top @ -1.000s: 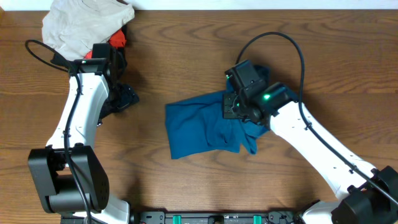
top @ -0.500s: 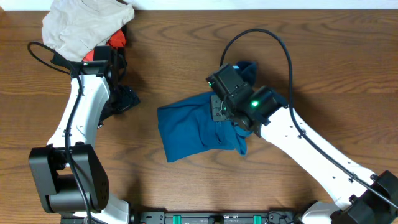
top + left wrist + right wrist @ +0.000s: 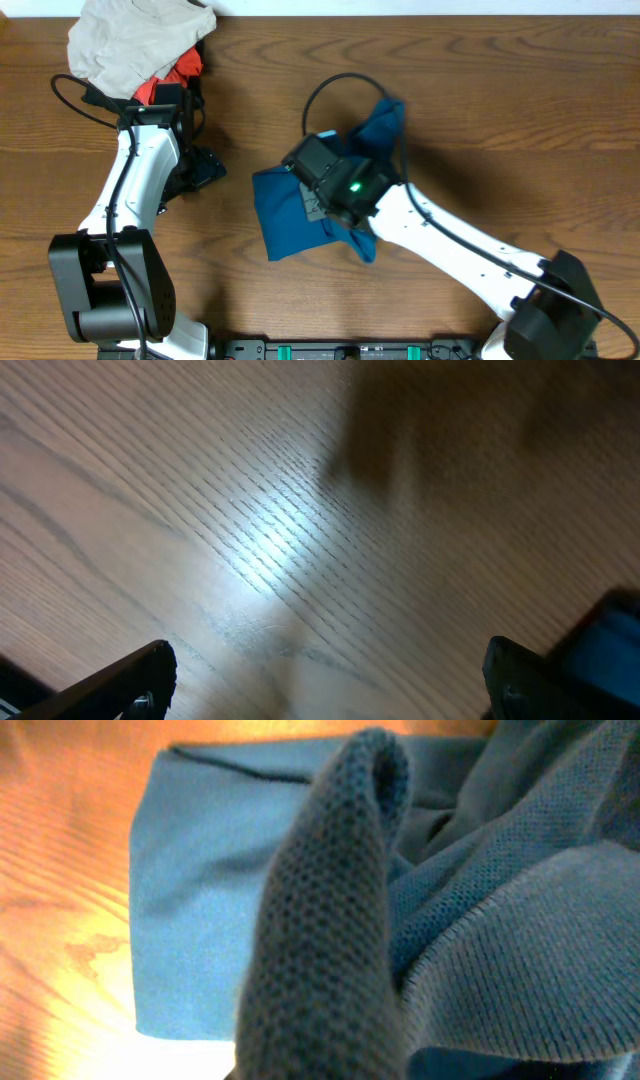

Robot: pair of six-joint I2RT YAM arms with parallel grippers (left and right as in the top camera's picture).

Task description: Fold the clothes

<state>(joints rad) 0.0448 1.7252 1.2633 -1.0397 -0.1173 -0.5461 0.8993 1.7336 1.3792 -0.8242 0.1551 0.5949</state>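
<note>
The flat cloth [image 3: 281, 216] [image 3: 200, 890] is to the left of my right gripper in the overhead view. My right gripper will move sideways over that cloth next and let go of the fold there.
The clothes [image 3: 280, 215], a teal-blue shirt, lie bunched in the middle of the table, with one flap [image 3: 385, 120] lifted up behind the right arm. My right gripper [image 3: 316, 203] sits over the shirt's left half, shut on a fold of it. In the right wrist view that fold [image 3: 330, 920] rises straight up the frame and hides the fingertips, with flat cloth [image 3: 200, 890] beyond. My left gripper [image 3: 203, 170] hangs open over bare wood to the left of the shirt. Its fingers [image 3: 140, 675] stand far apart with nothing between them.
A pale beige garment [image 3: 130, 40] is heaped at the back left corner, with an orange-red one [image 3: 172, 76] and a black one [image 3: 195, 95] beside the left arm. A black cable [image 3: 340, 85] loops above the right wrist.
My right gripper has travelled left across the shirt, dragging the held fold with it; the shirt's left edge has slid slightly left. The left arm has barely moved.
</note>
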